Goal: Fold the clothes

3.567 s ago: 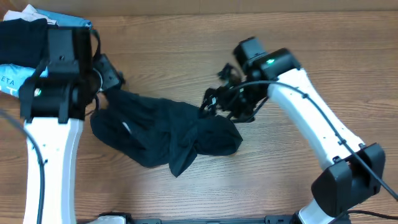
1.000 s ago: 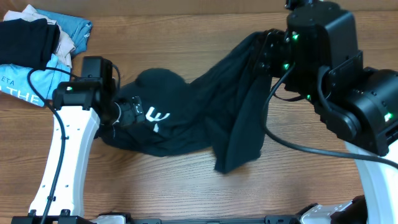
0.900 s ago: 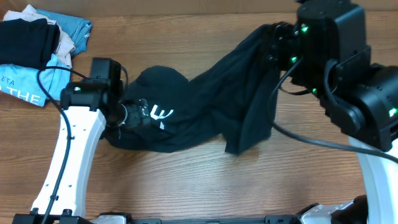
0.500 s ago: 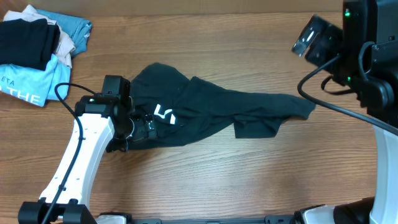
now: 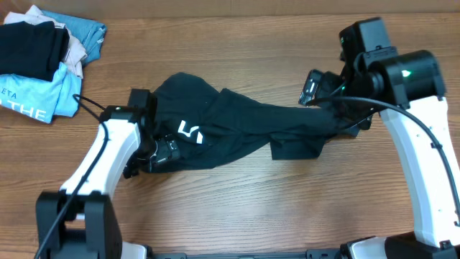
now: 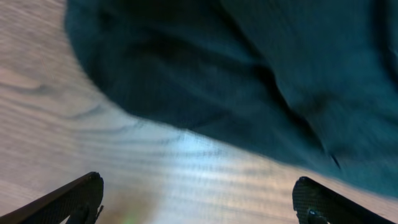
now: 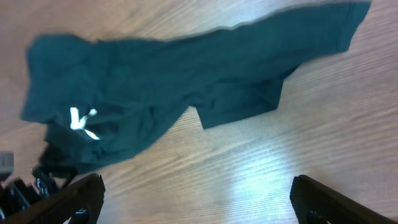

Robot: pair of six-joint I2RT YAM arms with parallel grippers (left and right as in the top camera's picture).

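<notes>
The short flap's near corner (image 5: 275, 156) (image 7: 206, 124) on the side toward the lettering sticks out over bare wood, so my right gripper needs to come down onto it.
The clothes (image 5: 244, 126), one dark navy-teal garment, lie stretched in a long wrinkled band across the table, with white lettering (image 5: 188, 132) near the left end. My left gripper (image 5: 164, 152) sits low at the garment's lower left edge. In the left wrist view it (image 6: 199, 196) stands open over bare wood, and the cloth (image 6: 249, 74) lies just ahead of the fingertips. My right gripper (image 5: 332, 101) hovers above the garment's right end. In the right wrist view it (image 7: 198, 193) is open and empty, looking down on the whole garment (image 7: 174, 68).
A pile of other clothes fills the back left corner: a black folded garment (image 5: 29, 47), a light-blue printed shirt (image 5: 36, 97) and a blue piece (image 5: 80, 32). Bare wood table (image 5: 237, 208) runs along the front.
My right gripper opened and let go of the garment's right end, which dropped flat onto the table. The right arm then swung back down over that end. The left arm shifted slightly right.
</notes>
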